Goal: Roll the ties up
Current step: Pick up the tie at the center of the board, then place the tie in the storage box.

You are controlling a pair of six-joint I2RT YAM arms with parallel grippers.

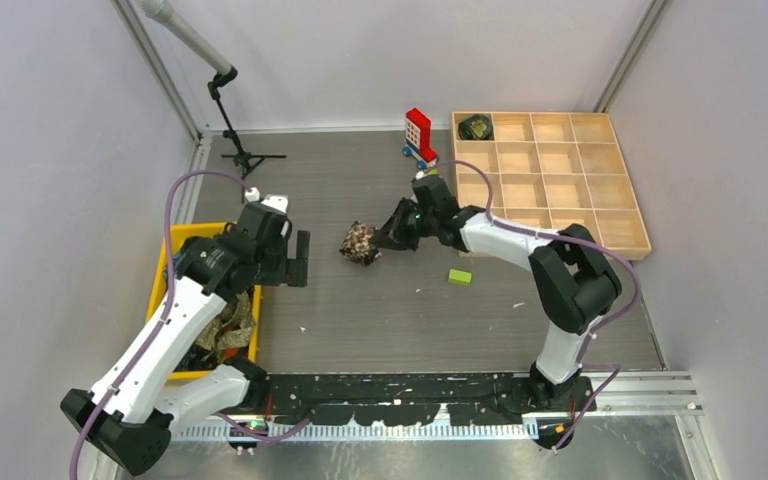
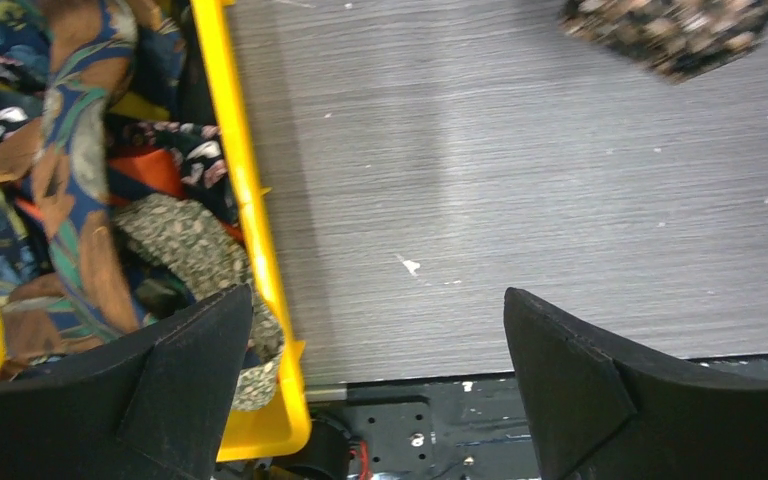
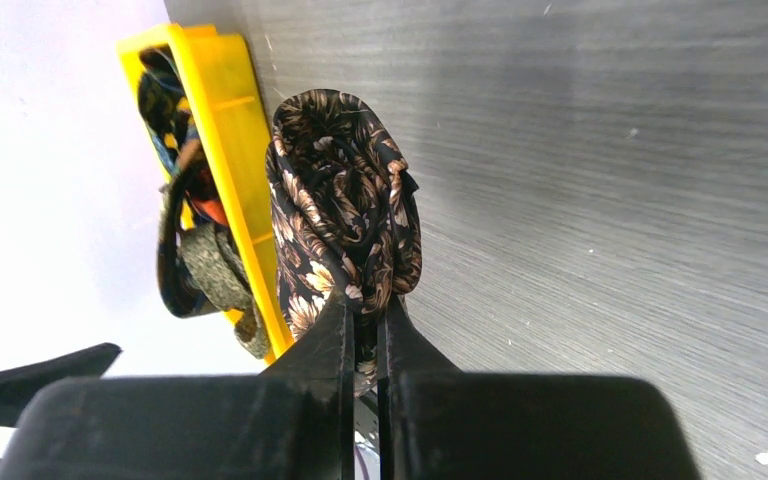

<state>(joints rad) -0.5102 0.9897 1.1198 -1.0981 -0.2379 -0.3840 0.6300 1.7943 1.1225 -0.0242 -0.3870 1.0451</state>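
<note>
Next, my right gripper moves outward over the tray, then down to release the brown-and-black roll [image 3: 345,200]. The empty section beside the other rolled tie lies outward of my gripper.
A brown-and-black floral tie, rolled into a bundle [image 1: 360,242], sits mid-table with my right gripper [image 1: 388,236] shut on its near edge. The right wrist view shows the roll [image 3: 345,200] pinched between the two closed fingers of that gripper [image 3: 365,310]. Whether it rests on the table I cannot tell. My left gripper [image 1: 296,258] is open and holds nothing, beside the yellow bin [image 1: 165,268]. In the left wrist view its fingers [image 2: 375,330] straddle the bin's rim [image 2: 240,170], with several loose ties [image 2: 80,180] inside. Another rolled tie [image 1: 476,127] lies in the wooden tray's far-left compartment.
The wooden compartment tray [image 1: 560,165] stands at the back right. A red-and-white toy [image 1: 419,135] is next to its left side. A small green block [image 1: 459,276] lies in front of the right arm. A microphone stand [image 1: 240,150] is at the back left.
</note>
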